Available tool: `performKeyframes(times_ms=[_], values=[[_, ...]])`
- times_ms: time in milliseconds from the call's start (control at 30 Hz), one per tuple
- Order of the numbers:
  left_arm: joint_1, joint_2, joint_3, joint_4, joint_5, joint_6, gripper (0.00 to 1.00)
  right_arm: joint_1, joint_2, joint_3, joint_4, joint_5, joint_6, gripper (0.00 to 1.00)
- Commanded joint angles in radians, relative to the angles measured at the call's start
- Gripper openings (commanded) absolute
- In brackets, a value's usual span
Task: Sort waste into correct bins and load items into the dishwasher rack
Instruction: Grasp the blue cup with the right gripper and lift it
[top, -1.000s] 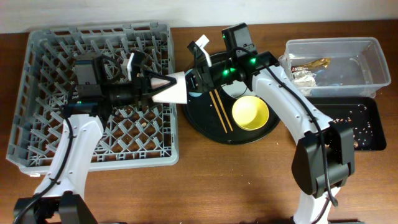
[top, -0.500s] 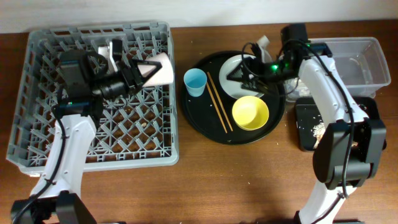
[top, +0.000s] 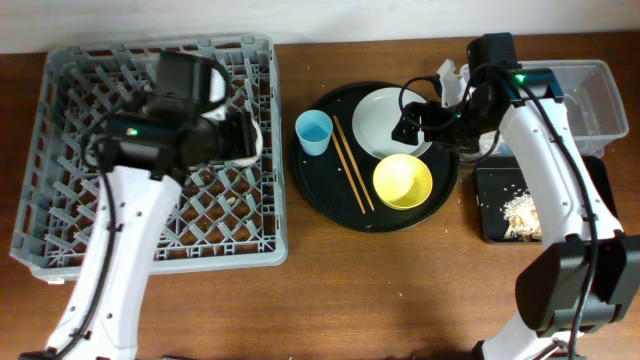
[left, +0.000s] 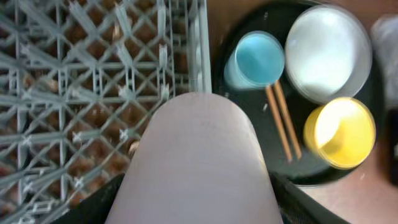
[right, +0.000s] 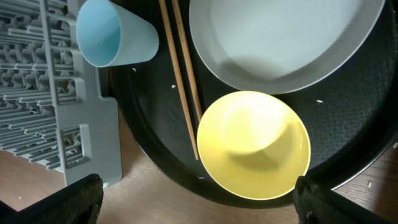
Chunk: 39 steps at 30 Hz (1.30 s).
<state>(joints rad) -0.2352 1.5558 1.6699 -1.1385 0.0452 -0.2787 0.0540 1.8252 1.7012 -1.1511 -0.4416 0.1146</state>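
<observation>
My left gripper lowers the pinkish-white cup slightly back next, into the empty slots at the rack's edge beside the round black tray.
My left gripper hangs over the right side of the grey dishwasher rack, shut on the pinkish-white cup, which fills the left wrist view between the jaws. Only a sliver of that cup shows from overhead. My right gripper stands open and empty above the pale grey plate and the yellow bowl. The blue cup and two chopsticks lie left of them. In the right wrist view the bowl sits between my wide-spread fingertips.
Plate, bowl, blue cup and chopsticks all rest on a round black tray. At the far right a clear tub stands behind a black rectangular tray holding beige food scraps. My right arm crosses both.
The left arm has swung the pinkish-white cup back over the rack, and the cup now sits under the gripper. The right gripper has moved right across the round tray and opened wide.
</observation>
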Motion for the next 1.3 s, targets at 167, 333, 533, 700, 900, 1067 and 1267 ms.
performKeyframes(times_ms=[167, 333, 533, 700, 900, 1067, 1267], values=[[-0.034, 0.182, 0.008, -0.157, -0.053, 0.011, 0.47, 0.005, -0.003, -0.002, -0.032, 0.021, -0.010, 0.99], [-0.034, 0.305, 0.003, -0.195, -0.023, 0.011, 0.47, 0.006, -0.003, -0.002, -0.041, 0.021, -0.010, 0.99], [-0.034, 0.431, 0.001, -0.191, -0.023, 0.011, 0.68, 0.012, -0.003, -0.002, -0.043, 0.019, -0.009, 0.99], [-0.030, 0.471, 0.003, -0.183, -0.023, 0.011, 0.93, 0.104, -0.003, -0.002, 0.035, 0.034, 0.058, 0.99], [-0.020, 0.435, 0.173, -0.253, -0.023, 0.011, 0.96, 0.257, 0.045, -0.002, 0.300, 0.203, 0.338, 0.98], [0.047, 0.342, 0.387, -0.247, -0.023, 0.011, 0.96, 0.327, 0.200, -0.002, 0.452, 0.237, 0.443, 0.92], [0.068, 0.330, 0.393, -0.216, -0.023, 0.011, 0.96, 0.345, 0.324, -0.002, 0.532, 0.240, 0.475, 0.75]])
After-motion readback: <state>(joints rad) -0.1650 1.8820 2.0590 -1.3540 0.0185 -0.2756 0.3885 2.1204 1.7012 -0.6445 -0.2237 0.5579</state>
